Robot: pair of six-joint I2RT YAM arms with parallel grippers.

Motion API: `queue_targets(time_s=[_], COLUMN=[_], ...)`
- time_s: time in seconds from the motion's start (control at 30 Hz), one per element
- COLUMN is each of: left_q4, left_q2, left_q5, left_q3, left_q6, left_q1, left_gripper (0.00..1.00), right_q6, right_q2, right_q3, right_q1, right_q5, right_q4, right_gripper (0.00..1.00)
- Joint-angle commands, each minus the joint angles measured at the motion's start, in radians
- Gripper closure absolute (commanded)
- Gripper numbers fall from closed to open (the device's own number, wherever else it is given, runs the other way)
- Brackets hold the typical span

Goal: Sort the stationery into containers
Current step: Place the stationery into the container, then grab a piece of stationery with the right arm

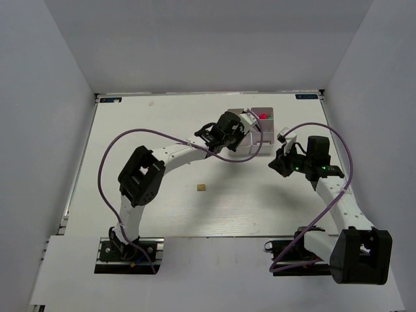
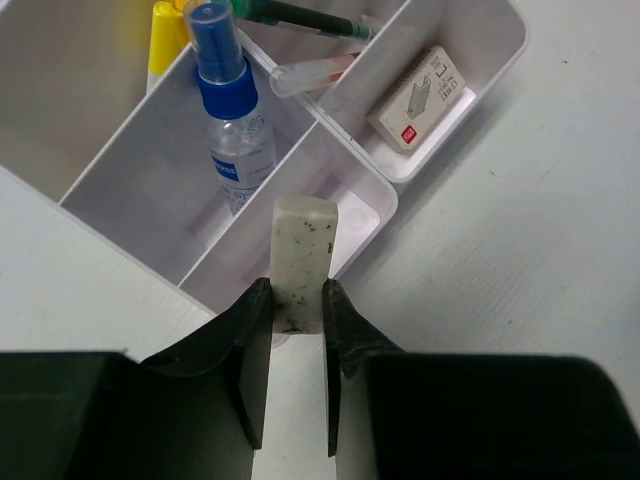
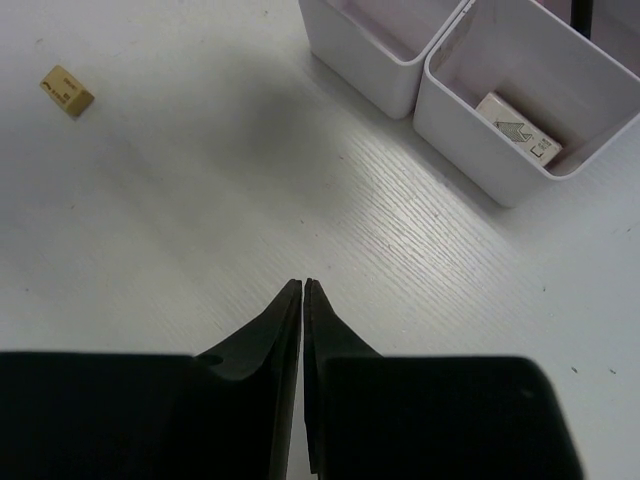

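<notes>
My left gripper will next move slightly outward over the tray's near corner section and let go of the speckled white eraser, because that space is empty.
My left gripper is shut on a speckled white eraser, which hangs over a near corner compartment of the white tray. A blue-capped clear bottle lies in the neighbouring compartment. A small white box of staples rests in the end compartment. A green-black highlighter, a yellow-capped pen and a thin red pen show further back. My right gripper is shut on nothing, low over bare table to the right of the tray. A tan eraser lies loose on the table.
The tan eraser sits mid-table, left of my right gripper and below the left arm's forearm. Purple cables loop above both arms. Grey walls close in the table on three sides.
</notes>
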Motion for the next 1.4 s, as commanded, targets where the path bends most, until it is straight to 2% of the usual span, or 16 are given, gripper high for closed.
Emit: queue_targets(time_s=[0.0,0.23,0.3,0.37,0.57,0.77,0.83,0.87,0.9,0.93,0.97,1.0,1.03,1.13,1.27,1.37], left_q4=[0.043,0.043,0.043,0.031,0.022,0.046,0.068,0.068,0.080,0.095,0.096,0.096,0.096,0.045,-0.093,-0.223], left_q2=[-0.008,0.039,0.065,0.065,0.046,-0.010,-0.053,-0.074,-0.098,-0.156,-0.190,-0.226,-0.262,-0.422,-0.635,-0.799], left_q5=[-0.030,-0.068,-0.068,-0.068,-0.080,-0.081,-0.100,-0.111,-0.126,-0.127,-0.137,-0.151,-0.165,-0.245,-0.317,-0.373], left_q3=[0.038,0.086,0.103,0.130,0.120,0.109,0.109,0.097,0.085,0.068,0.027,0.003,-0.023,-0.150,-0.370,-0.523], left_q6=[0.006,-0.014,-0.014,-0.024,-0.024,-0.034,-0.049,-0.049,-0.073,-0.087,-0.100,-0.127,-0.141,-0.214,-0.351,-0.504], left_q1=[0.007,0.007,0.007,0.007,0.007,0.007,-0.002,-0.002,-0.002,-0.002,-0.002,-0.002,-0.002,-0.002,0.007,0.007], left_gripper=[0.95,0.89,0.82,0.79,0.50,0.40,0.40,0.39,0.39,0.31,0.31,0.28,0.16,0.04,0.01,0.01], right_q6=[0.012,0.014,0.013,0.013,0.009,-0.024,-0.095,-0.230,-0.277,-0.321,-0.449,-0.484,-0.513,-0.606,-0.690,-0.672], right_q2=[-0.018,-0.021,-0.026,-0.027,-0.026,-0.019,-0.016,-0.015,-0.010,-0.010,0.003,0.008,0.016,0.072,0.189,0.258], right_q3=[-0.010,-0.019,-0.021,-0.022,-0.025,-0.016,-0.012,0.001,0.002,0.004,0.007,0.005,0.008,0.040,0.125,0.162], right_q1=[-0.006,-0.010,-0.009,-0.007,-0.007,-0.006,-0.009,-0.009,-0.006,-0.006,-0.003,-0.003,0.000,0.022,0.098,0.198], right_q5=[-0.032,-0.035,-0.036,-0.035,-0.036,-0.073,-0.167,-0.202,-0.234,-0.309,-0.329,-0.344,-0.375,-0.387,-0.389,-0.294], right_q4=[0.031,0.028,0.028,0.027,0.025,0.001,-0.034,-0.106,-0.137,-0.165,-0.229,-0.243,-0.260,-0.304,-0.363,-0.340], right_gripper=[0.90,0.87,0.83,0.82,0.74,0.63,0.55,0.52,0.47,0.44,0.42,0.36,0.32,0.21,0.18,0.20])
